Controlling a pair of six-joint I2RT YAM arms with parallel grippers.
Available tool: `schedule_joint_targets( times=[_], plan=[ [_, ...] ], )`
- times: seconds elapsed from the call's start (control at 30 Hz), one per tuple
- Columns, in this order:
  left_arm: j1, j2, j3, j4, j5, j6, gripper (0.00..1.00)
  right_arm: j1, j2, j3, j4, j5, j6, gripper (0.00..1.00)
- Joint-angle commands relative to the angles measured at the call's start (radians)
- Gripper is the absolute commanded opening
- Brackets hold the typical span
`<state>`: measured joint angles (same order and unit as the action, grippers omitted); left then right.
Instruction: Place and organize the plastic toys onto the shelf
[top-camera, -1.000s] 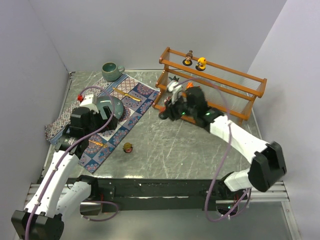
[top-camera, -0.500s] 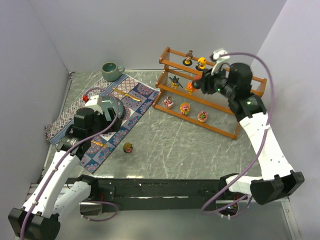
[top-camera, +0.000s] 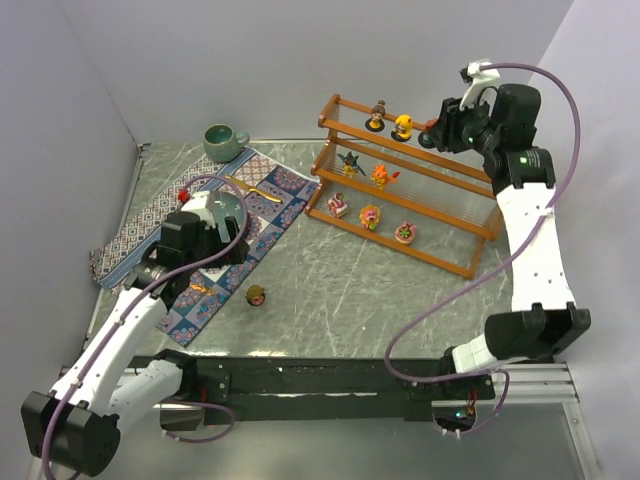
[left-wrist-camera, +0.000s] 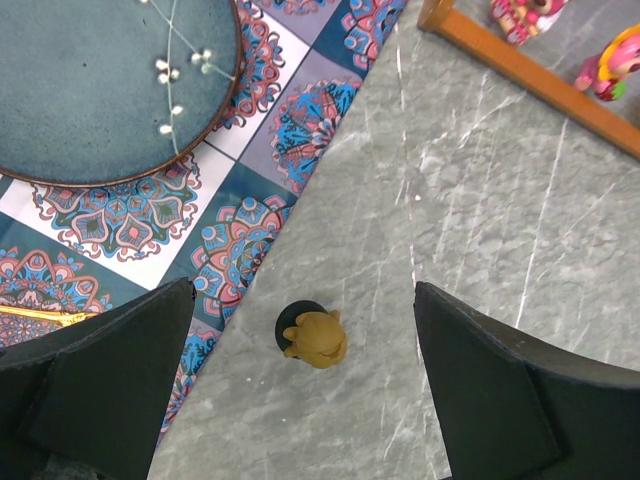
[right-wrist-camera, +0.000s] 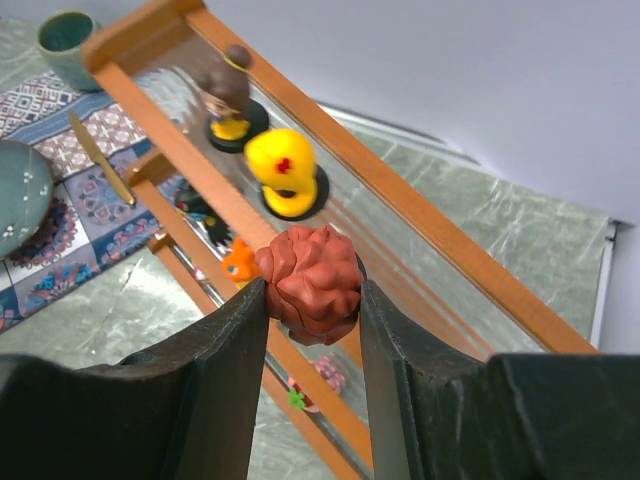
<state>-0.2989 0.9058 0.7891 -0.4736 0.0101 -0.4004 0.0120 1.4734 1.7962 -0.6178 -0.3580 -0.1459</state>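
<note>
My right gripper lowers the red-brown lumpy toy onto the shelf's top level beside the yellow toy and releases it next, because that part of the shelf is still empty.
The orange-brown shelf (top-camera: 470, 190) stands at the back right. Its top tier holds a brown-haired toy (top-camera: 376, 116) and a yellow toy (top-camera: 402, 126); the middle tier a dark spiky toy (top-camera: 349, 161) and an orange toy (top-camera: 381, 175); the bottom tier three pink toys (top-camera: 370, 216). My right gripper (top-camera: 436, 127) is shut on a lumpy red-brown toy (right-wrist-camera: 310, 283), held above the top tier just right of the yellow toy (right-wrist-camera: 285, 170). My left gripper (left-wrist-camera: 305, 400) is open above a small tan toy (left-wrist-camera: 316, 338) on a black base on the table, also seen from the top (top-camera: 256, 295).
A patterned cloth mat (top-camera: 215, 240) lies at the left with a blue plate (left-wrist-camera: 110, 85) on it and gold cutlery (top-camera: 245, 187). A green mug (top-camera: 222, 142) stands at the back left. Grey walls close in the left and right sides.
My right arm has swung from the shelf's lower left up and right to the top tier with the red-brown toy. My left gripper has shifted slightly toward the tan toy.
</note>
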Motion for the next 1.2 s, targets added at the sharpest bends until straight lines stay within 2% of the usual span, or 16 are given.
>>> schedule_joint_targets(
  times=[0.0,0.37,0.7,1.17],
  plan=[
    [-0.003,0.019,0.012,0.053,-0.007,0.037,0.97,-0.053,0.050,0.060,-0.017,-0.085,-0.003,0.22],
    [0.021,0.062,0.016,0.081,0.027,0.061,0.97,-0.116,0.160,0.143,-0.054,-0.148,-0.034,0.22],
    [0.052,0.087,0.018,0.087,0.057,0.066,0.97,-0.116,0.235,0.206,-0.077,-0.173,-0.047,0.22],
    [0.057,0.096,0.018,0.092,0.085,0.071,0.97,-0.121,0.254,0.201,-0.091,-0.203,-0.050,0.25]
  ],
)
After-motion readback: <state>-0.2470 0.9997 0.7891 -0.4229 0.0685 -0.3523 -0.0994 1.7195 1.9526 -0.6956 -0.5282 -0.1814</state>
